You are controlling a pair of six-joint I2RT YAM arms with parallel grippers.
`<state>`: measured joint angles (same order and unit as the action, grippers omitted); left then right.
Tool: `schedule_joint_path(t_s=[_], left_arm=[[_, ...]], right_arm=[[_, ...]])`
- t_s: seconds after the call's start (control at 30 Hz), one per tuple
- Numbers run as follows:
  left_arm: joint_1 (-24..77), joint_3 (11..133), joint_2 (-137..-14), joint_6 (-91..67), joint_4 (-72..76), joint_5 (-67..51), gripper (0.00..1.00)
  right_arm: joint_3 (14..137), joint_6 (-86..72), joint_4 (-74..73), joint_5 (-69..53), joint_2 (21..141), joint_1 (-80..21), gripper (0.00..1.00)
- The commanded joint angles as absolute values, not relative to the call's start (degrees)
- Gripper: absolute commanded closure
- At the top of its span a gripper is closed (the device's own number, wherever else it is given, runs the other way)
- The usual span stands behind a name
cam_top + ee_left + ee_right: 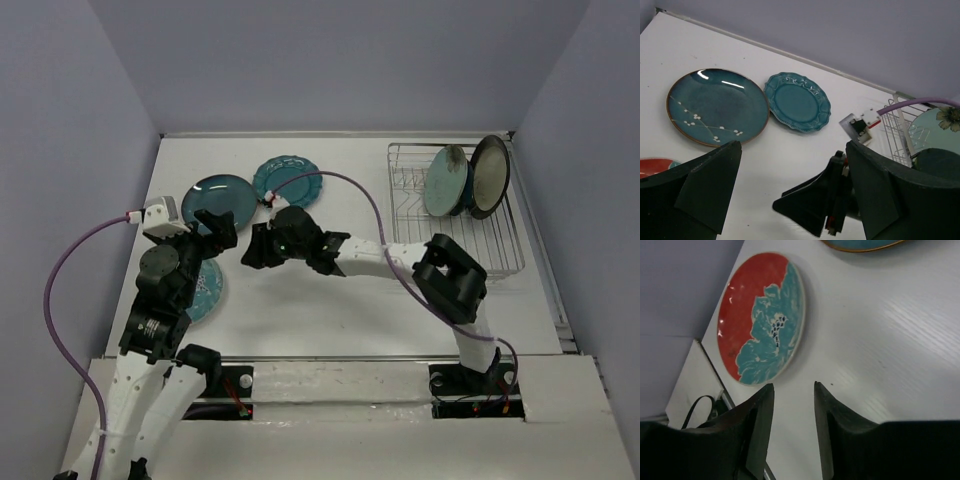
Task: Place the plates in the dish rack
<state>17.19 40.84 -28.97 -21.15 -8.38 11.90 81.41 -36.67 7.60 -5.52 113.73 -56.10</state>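
Observation:
The robot's right gripper will next move down to the left in the top view, onto the red and teal plate's teal rim (220, 287) (793, 353), because that side of the plate is clear of the robot's other arm.
The silver wire dish rack (500, 255) stands at the back right and holds three upright plates: a mint plate (447, 182), a navy plate and a dark-rimmed cream plate (490, 177). On the table lie a dark teal round plate (222, 197), a teal scalloped plate (288, 180) and a red and teal plate (205, 290), which is partly under my left arm. My left gripper (215, 228) is open and empty above the round plate's near edge. My right gripper (255, 248) reaches far left. It is open and empty, just right of the red and teal plate (762, 317). The navy leaf-shaped plate is partly hidden between the other two in the rack.
The left wrist view shows the round plate (717, 106), the scalloped plate (797, 101), the rack (900, 135) and my right gripper (815, 205) close in front. The table's left edge runs just beyond the red and teal plate. Purple cables loop over both arms.

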Motion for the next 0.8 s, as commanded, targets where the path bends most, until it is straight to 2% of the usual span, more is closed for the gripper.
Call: schedule_joint_path(t_s=[0.0,0.17,0.4,0.77], left_arm=[[17.1,41.7,-28.3,-21.0,-7.2,15.0,0.04],[17.7,41.7,-27.2,-21.0,-7.2,14.5,0.04],[18.4,41.4,-26.4,-21.0,-6.6,12.8,0.04],[19.0,41.2,-25.9,-21.1,-6.5,12.1,0.05]], right_arm=[[89.5,-43.9,13.9,-10.9,121.1,-58.8,0.52],[96.8,-49.7,15.2,-15.8,131.4,-59.9,0.47],[103.2,-54.4,15.4,-18.8,139.8,-61.5,0.46],[107.7,-62.1,17.4,-21.5,147.8,-61.5,0.52]])
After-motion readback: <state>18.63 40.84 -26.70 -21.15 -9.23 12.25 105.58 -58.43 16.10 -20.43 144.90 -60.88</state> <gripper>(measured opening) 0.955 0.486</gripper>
